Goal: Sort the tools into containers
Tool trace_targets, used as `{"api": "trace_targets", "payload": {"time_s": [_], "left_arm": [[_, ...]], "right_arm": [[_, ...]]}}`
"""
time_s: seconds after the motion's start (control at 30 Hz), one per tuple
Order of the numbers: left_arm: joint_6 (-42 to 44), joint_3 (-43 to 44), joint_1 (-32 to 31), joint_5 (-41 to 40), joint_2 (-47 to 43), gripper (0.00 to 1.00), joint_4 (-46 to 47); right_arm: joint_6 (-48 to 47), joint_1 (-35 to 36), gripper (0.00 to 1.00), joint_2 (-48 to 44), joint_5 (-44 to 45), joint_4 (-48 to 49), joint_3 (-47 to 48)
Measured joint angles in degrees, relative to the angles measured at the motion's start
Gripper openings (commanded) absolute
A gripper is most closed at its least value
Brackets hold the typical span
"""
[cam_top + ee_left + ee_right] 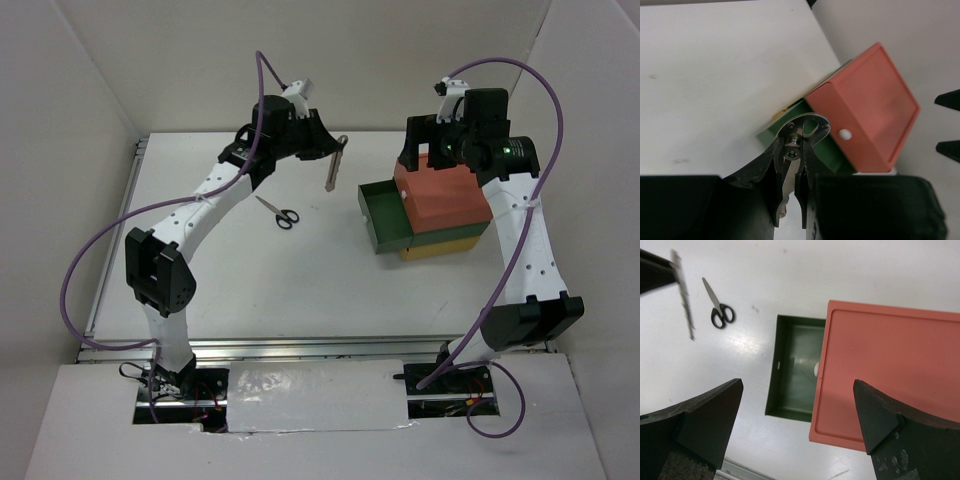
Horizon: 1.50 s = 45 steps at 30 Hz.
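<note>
The utility knife goes over the open green drawer (385, 232) (826, 150) and down for my left gripper to release next, since the drawer is below, to the gripper's right in the top view.
My left gripper (322, 148) is shut on the short silver wrench-like bar (335, 166), which hangs down above the table left of the containers. In the left wrist view the bar (807, 125) is pinched between the jaws (790, 150). The black-handled scissors (278, 213) lie on the table, also in the right wrist view (717, 310). The containers are stacked: red-orange top (440, 190), dark green middle drawer (385, 232) pulled open to the left, yellow bottom (440, 250). My right gripper (797, 385) is open and empty above the red-orange box (890, 375) and the drawer (774, 375). The pliers are not in view.
White walls enclose the table on the left, back and right. A metal rail (300, 345) runs along the near edge. The stack stands close to the right wall. The visible part of the open green drawer holds nothing.
</note>
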Motion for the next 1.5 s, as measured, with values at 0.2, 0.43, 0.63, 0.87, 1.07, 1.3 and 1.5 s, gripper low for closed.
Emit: {"api": "trace_targets", "payload": {"time_s": [0.2,0.43,0.63,0.87,1.07,1.3,1.5], "left_arm": [[-11.2,3.2,-7.6,-4.2,5.6,0.0,6.3],[-18.1,6.9,-13.2,-7.4,14.1,0.0,8.6],[-20.6,6.8,-13.4,-9.7,17.7,0.0,8.6],[-21.8,6.7,-13.1,-10.9,17.9,0.22,10.0],[-21.8,4.1,-13.1,-10.5,17.9,0.24,10.8],[-21.7,2.1,-13.1,-9.7,17.8,0.35,10.2],[-21.6,2.1,-13.1,-8.2,14.8,0.63,9.3]], "right_arm": [[0.5,-1.1,1.0,-1.7,-0.3,1.7,-0.1],[0.8,-2.9,1.0,-1.7,-1.3,2.1,-3.4],[0.7,-4.0,1.0,-1.7,-2.2,2.1,-4.7],[0.6,-5.2,1.0,-1.7,-3.0,2.1,-4.8],[0.3,-5.2,1.0,-1.8,-3.5,2.3,-5.6],[0.1,-5.2,1.0,-1.9,-3.9,2.4,-5.6],[0.1,-5.2,1.0,-1.9,-4.0,2.4,-5.6]]}}
